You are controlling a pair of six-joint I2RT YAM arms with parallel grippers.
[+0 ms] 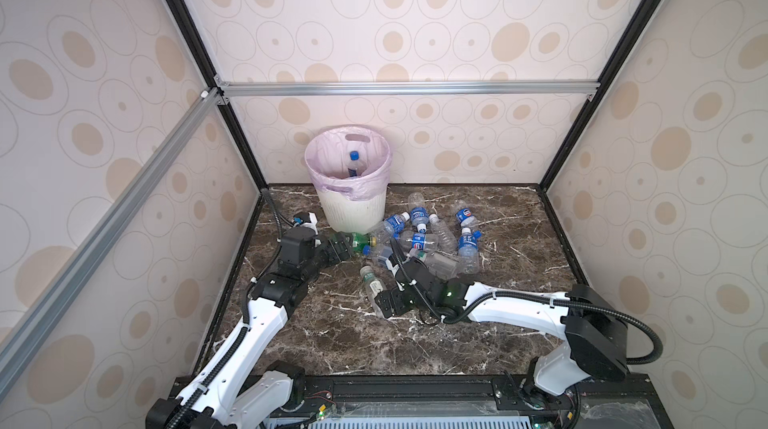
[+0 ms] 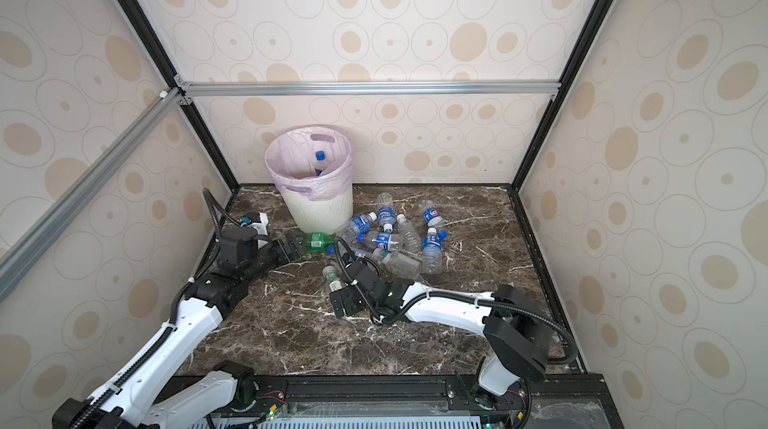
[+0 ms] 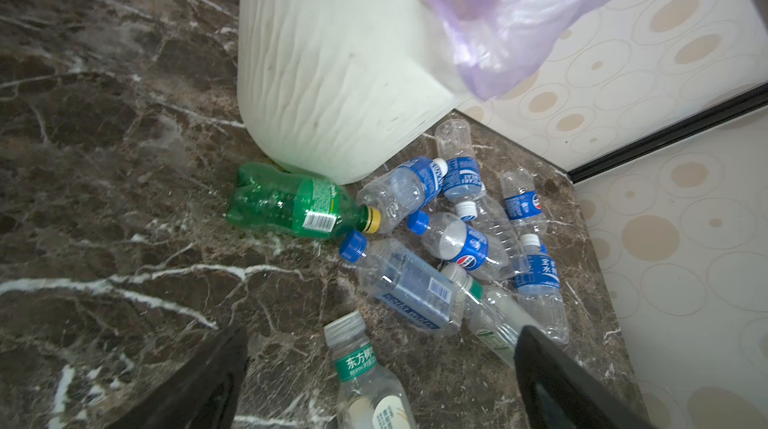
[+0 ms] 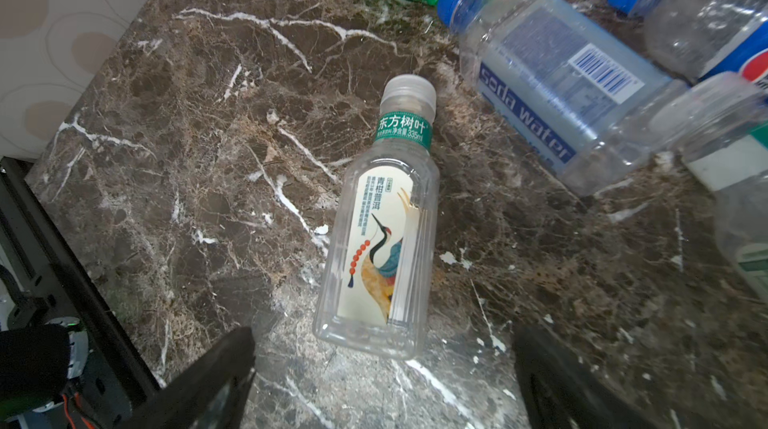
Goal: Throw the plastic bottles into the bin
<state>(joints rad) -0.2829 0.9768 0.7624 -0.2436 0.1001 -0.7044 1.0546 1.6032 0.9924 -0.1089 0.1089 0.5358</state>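
I will next lower the open fingers of my right gripper around the sides of the clear bottle's lower body (image 1: 374, 293) (image 4: 376, 277) below and close them, because that bottle's body lies apart from the heap.
The bin (image 1: 353, 210) (image 2: 318, 210) stands at the back left of the marble table, white and ribbed with a pale pink bag, and holds one blue-capped bottle (image 1: 354, 161). Several plastic bottles (image 1: 424, 240) (image 2: 390, 240) lie in a heap to its right. A green bottle (image 1: 360, 242) (image 3: 291, 202) with a yellow cap lies at the bin's foot. My left gripper (image 1: 345, 250) (image 3: 382, 333) hangs open just left of it, holding nothing. A clear bottle with a green neck band (image 1: 371, 283) (image 4: 382, 219) lies apart, in front of the heap. My right gripper (image 1: 384, 302) (image 4: 384, 339) is open at its base.
Patterned walls close the table (image 1: 332, 343) on the left, back and right, with black frame posts (image 1: 245, 156) in the back corners. A black rail (image 1: 415, 389) runs along the front edge. The bin's wall (image 3: 332, 73) rises close in the left wrist view.
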